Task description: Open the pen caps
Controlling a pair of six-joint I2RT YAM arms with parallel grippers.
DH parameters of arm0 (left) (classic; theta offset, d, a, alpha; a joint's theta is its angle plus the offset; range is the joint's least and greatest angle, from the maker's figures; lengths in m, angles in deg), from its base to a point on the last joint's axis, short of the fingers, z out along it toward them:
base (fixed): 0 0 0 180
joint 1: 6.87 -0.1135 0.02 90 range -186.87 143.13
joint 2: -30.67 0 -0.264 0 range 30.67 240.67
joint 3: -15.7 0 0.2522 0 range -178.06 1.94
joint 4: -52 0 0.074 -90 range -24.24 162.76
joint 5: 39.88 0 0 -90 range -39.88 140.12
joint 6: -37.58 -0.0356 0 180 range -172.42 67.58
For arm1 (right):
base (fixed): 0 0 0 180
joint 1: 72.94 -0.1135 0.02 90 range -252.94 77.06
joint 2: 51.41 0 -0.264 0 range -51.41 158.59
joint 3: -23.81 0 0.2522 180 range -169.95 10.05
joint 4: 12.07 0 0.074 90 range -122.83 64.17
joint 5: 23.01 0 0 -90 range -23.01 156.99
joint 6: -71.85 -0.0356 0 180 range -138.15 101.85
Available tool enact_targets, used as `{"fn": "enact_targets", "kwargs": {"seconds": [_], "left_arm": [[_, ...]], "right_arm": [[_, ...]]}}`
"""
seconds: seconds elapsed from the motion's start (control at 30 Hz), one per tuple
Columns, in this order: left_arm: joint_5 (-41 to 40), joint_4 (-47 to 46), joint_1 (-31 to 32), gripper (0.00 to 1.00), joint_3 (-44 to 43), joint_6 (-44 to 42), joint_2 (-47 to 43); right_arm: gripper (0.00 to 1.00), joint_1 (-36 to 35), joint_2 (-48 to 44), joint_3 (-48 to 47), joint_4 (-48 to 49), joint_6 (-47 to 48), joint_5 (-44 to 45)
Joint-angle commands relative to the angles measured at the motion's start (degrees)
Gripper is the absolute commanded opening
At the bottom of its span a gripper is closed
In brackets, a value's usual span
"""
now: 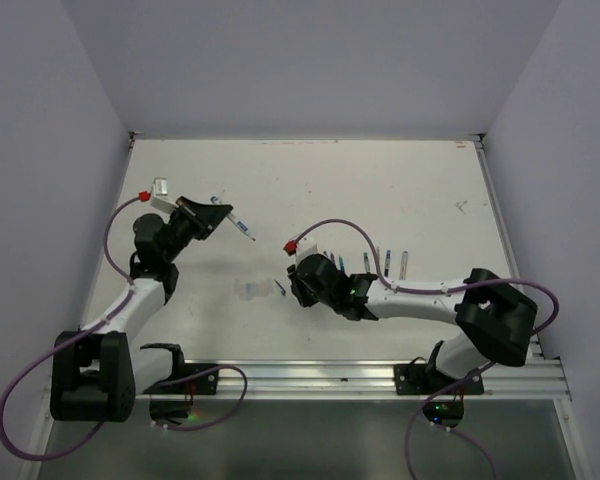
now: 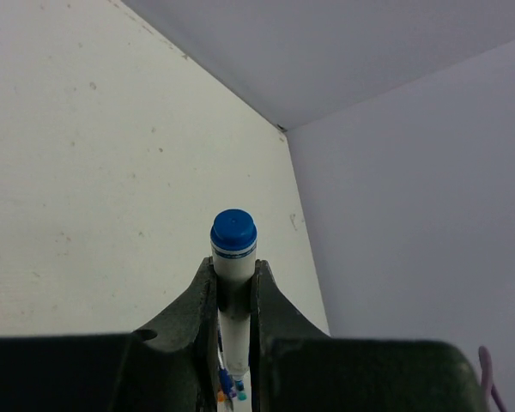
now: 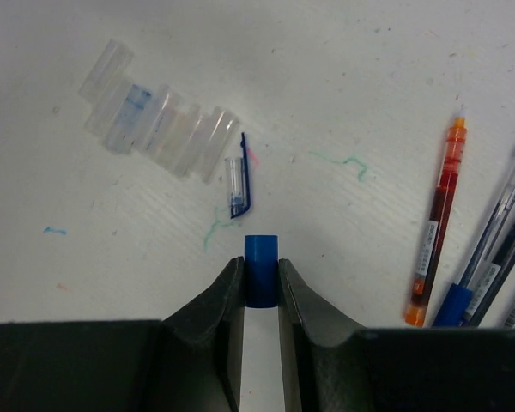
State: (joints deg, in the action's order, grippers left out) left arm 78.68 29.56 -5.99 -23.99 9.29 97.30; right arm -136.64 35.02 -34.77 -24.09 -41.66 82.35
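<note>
My right gripper comes down toward the clear cap with the blue clip (image 3: 238, 187) next and releases the blue cap beside it, since loose caps lie grouped on the tabletop.
My left gripper (image 2: 234, 270) is shut on a white-barrelled pen (image 2: 232, 296), whose round blue end (image 2: 233, 230) sticks out past the fingertips. In the top view this pen (image 1: 242, 228) is held above the table's left half. My right gripper (image 3: 260, 266) is shut on a short blue pen cap (image 3: 261, 247), held just above the table. A clear cap with a blue clip (image 3: 238, 187) lies just ahead of it. Several clear caps (image 3: 159, 124) lie in a cluster further off to the left. The two grippers are well apart in the top view.
An orange-red pen (image 3: 438, 232) and several blue pens (image 3: 489, 249) lie side by side to the right of my right gripper; in the top view these pens (image 1: 385, 262) lie beside the right arm. Purple walls bound the white table (image 1: 380, 190) at back and sides.
</note>
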Motion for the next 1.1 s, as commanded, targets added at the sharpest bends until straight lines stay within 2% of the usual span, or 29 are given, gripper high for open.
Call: {"fn": "enact_targets", "kwargs": {"seconds": [0.0,0.23,0.37,0.63,0.67,0.73,0.77,0.87,1.07], "left_arm": [[-1.92,7.89,-0.01,0.0,-2.01,-9.05,-4.48],[-1.67,15.81,-0.01,0.0,-2.89,-14.07,-11.17],[-1.14,20.55,-0.01,0.0,-4.04,-16.45,-14.24],[1.32,21.44,-0.01,0.0,-1.85,-17.15,-16.97],[1.41,21.01,-0.01,0.0,-1.58,-16.98,-16.97],[2.2,20.57,-0.01,0.0,-1.05,-16.89,-16.71],[2.55,20.47,-0.01,0.0,-0.96,-16.89,-16.45],[4.05,20.38,-0.01,0.0,-0.96,-17.41,-15.57],[5.81,19.77,0.69,0.0,-0.17,-17.77,-11.72]], "right_arm": [[0.0,2.26,2.85,-2.9,2.13,0.73,-4.8],[0.0,3.67,12.0,-9.14,3.53,1.54,-5.6],[0.0,3.67,14.2,-9.15,5.2,0.83,-4.11],[0.01,3.76,16.49,-9.06,7.49,0.22,-6.74],[0.09,3.76,16.49,-9.15,7.66,0.04,-6.83],[0.16,3.67,16.75,-9.5,7.58,-0.22,-6.92],[0.25,3.76,16.66,-9.59,7.14,-0.31,-6.22],[0.39,3.67,15.79,-9.06,7.4,-0.92,-5.25],[0.55,3.85,10.88,-7.57,6.44,-0.66,-1.65]]}}
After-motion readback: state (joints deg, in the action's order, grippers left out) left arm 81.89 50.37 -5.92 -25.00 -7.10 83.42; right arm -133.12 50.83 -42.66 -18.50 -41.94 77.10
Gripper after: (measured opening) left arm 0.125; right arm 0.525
